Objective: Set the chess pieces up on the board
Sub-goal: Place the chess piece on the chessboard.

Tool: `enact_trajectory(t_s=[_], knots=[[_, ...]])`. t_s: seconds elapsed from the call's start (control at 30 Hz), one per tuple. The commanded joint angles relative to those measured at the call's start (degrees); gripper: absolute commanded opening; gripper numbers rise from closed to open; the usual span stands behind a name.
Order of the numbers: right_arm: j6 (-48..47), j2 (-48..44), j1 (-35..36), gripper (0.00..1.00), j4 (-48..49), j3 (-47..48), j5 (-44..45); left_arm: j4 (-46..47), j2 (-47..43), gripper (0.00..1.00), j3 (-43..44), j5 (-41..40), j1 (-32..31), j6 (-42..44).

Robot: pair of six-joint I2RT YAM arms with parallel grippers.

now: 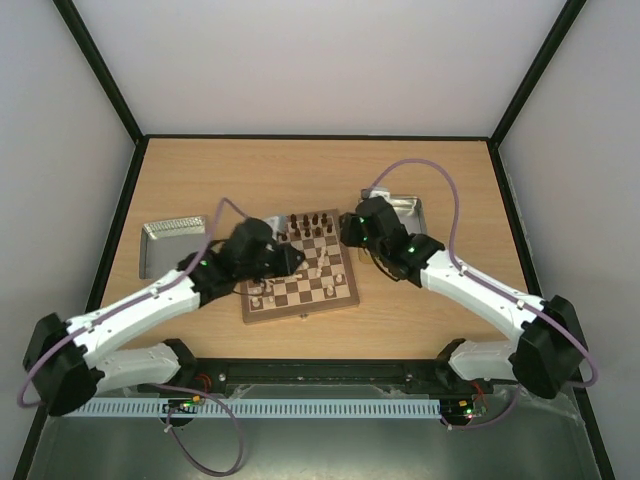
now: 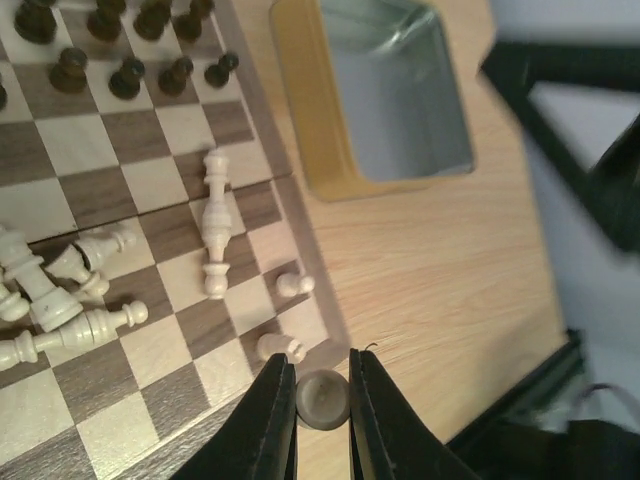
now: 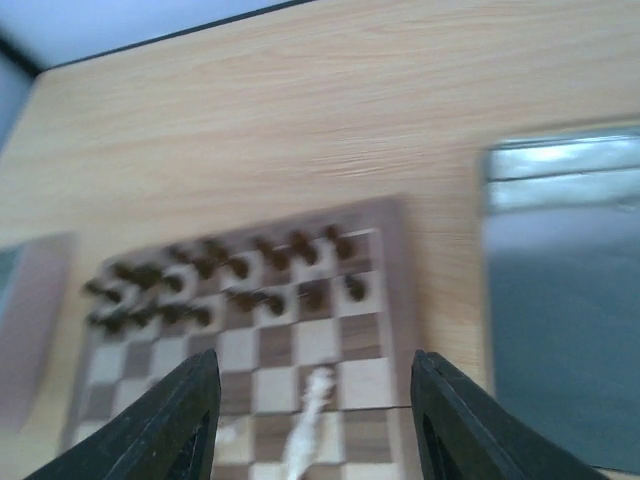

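Observation:
My left gripper carries the small pale piece to the board's empty near corner square next, then lowers and releases it. That square lies below and to its right in the top view.
The board lies mid-table, with dark chessmen standing along its far rows. Several pale chess pieces lie toppled on it, among them a tall one, and two pawns stand upright. My left gripper is shut on a small pale chess piece, which shows just off the board's rim. In the top view the left gripper hovers over the board. My right gripper is open and empty above the board's far right part, with a toppled pale piece below it. It also shows in the top view.
A square metal tin stands left of the board and another to its right. The right tin also shows in the left wrist view and the right wrist view. The right wrist view is blurred.

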Motion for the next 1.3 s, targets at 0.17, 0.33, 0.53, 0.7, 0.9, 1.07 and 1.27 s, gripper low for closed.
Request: enact_trajectory(t_s=[0.17,0.33,0.53,0.7,0.9,1.07,1.27], knots=[[18.3,-0.1,-15.4,0.52,-3.7,-7.0,-1.9,0.5,17.0,0.02,7.3,-27.1,-20.1,9.2],[18.7,-1.5,-17.6,0.52,-3.0,-9.8,-4.1,0.6,26.5,0.02,13.5,-30.3,-25.3,12.4],[18.3,-2.2,-18.2,0.52,-2.6,-11.2,-4.5,1.0,34.2,0.02,17.7,-32.3,-27.3,13.3],[18.1,-2.2,-18.4,0.52,-2.5,-11.5,-4.7,1.4,37.0,0.02,17.6,-33.6,-27.6,13.5],[18.0,-2.0,-18.4,0.52,-1.6,-11.9,-5.6,5.6,38.3,0.04,14.6,-32.2,-27.4,13.5],[17.9,-1.9,-18.4,0.52,-1.0,-12.1,-6.4,6.5,38.7,0.04,13.3,-33.4,-27.4,13.1],[17.7,-1.4,-18.4,0.52,-0.6,-11.7,-7.1,7.0,39.3,0.04,12.3,-35.2,-27.3,12.5]])
